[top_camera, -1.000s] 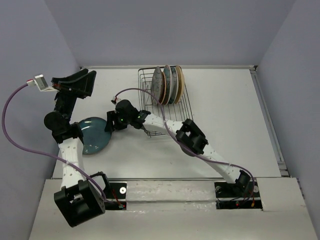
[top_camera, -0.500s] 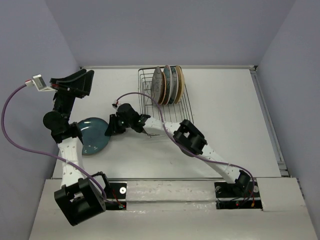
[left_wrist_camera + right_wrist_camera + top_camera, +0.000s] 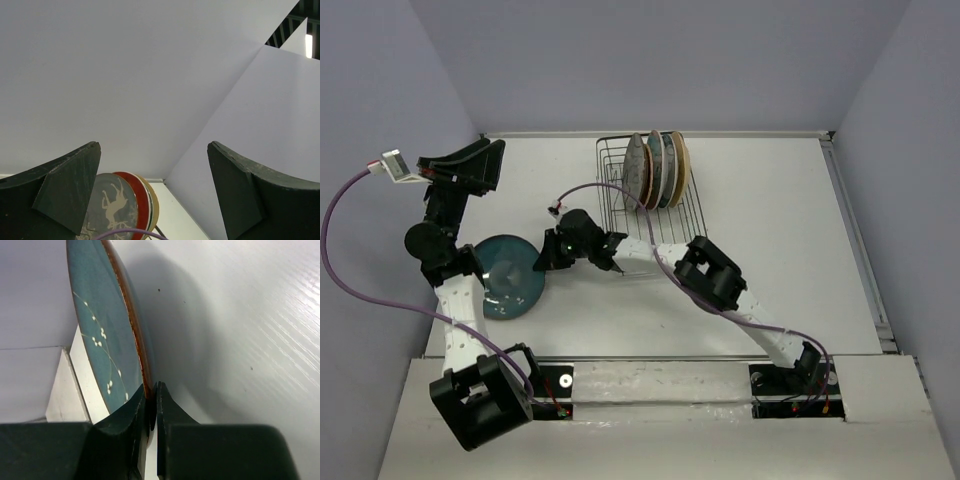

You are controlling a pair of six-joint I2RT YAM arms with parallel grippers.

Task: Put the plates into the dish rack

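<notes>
The teal plate (image 3: 508,280) rises in my right gripper next, turns outward, comes down into the empty slots (image 3: 613,175) beside the grey plate and is released there.
A dark teal plate (image 3: 508,280) with a brown rim lies at the left of the table, partly under my left arm. My right gripper (image 3: 542,256) is shut on its right rim. In the right wrist view the fingertips (image 3: 151,399) pinch the rim of the teal plate (image 3: 97,315), which has small white flowers and tilts up off the table. The black wire dish rack (image 3: 620,200) stands at the back centre with several plates (image 3: 656,168) upright in it. My left gripper (image 3: 470,165) hangs open and empty at the back left, above the table. It faces the grey plate (image 3: 110,210) in the rack.
Walls close in the table at the back, left and right. A purple cable (image 3: 610,190) loops from my right wrist across the rack's near end. The rack's left slots (image 3: 610,165) hold nothing.
My right gripper has closed on the teal plate's rim. The plate has shifted slightly nearer and to the right. The left arm has barely moved.
</notes>
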